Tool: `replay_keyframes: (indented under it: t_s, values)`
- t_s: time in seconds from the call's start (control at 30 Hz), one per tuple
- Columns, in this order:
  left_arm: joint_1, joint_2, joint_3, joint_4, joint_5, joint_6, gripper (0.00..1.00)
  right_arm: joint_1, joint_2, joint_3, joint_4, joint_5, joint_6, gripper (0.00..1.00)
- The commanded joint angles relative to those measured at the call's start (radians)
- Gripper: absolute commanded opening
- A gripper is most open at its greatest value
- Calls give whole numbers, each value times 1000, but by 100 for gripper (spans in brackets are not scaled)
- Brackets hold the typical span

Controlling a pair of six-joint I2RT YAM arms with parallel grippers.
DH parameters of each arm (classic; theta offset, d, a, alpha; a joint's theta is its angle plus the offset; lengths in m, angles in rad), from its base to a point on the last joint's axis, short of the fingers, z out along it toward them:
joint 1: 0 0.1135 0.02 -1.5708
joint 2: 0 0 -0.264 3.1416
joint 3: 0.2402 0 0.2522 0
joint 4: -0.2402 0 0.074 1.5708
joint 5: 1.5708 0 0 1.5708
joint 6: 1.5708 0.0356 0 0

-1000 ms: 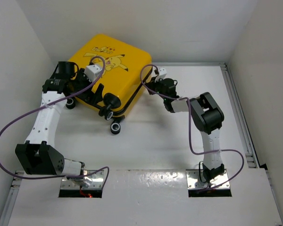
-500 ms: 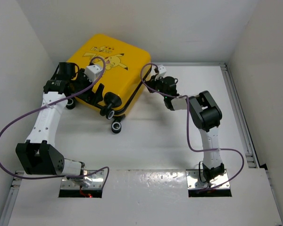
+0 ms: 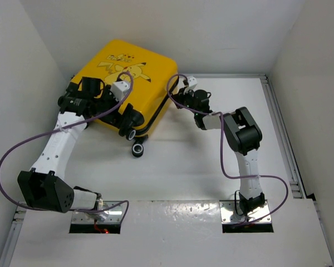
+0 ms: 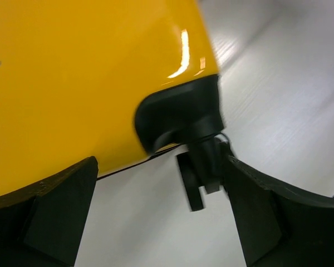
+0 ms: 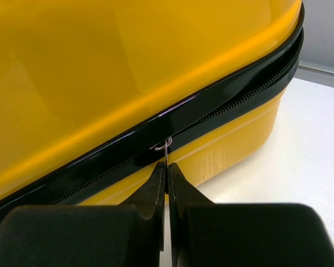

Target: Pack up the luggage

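Note:
I need to shift my left gripper to the right in the left wrist view next, since the black wheel mount is off-center that way, and go down around the mount's stem.
The yellow Pikachu luggage lies closed at the back left of the table, lid up, its black zipper band along its side. My right gripper is at the case's right edge, shut on the thin metal zipper pull. My left gripper is open at the case's near corner, its wide-apart fingers either side of a black wheel, with the yellow shell filling the upper left of the left wrist view. Another wheel rests on the table in front.
White walls close in at the left and behind the case. A metal rail runs along the table's right side. Purple cables loop from both arms over the white tabletop.
My left arm has moved a little right along the case's near edge. The case has shifted slightly. My right gripper has stayed on the zipper pull.

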Motion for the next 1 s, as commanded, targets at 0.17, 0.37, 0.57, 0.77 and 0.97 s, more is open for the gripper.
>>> replay_keyframes:
  t_s: [0.17,0.37,0.57,0.77,0.97]
  values:
    - [-114,-13,-105,-6,-15,-167,100,19,-22,46,171,-19,1,0]
    - [-159,39,-136,36,-173,-297,100,51,-28,38,186,-25,10,0]
    - [-182,52,-156,109,-281,-328,92,79,-50,-20,226,-76,18,0]
    - [-159,-8,-179,119,-269,-215,60,116,-111,-108,249,-128,42,0]
    - [-90,-71,-234,68,-238,-79,23,162,-142,-172,278,-157,70,0]
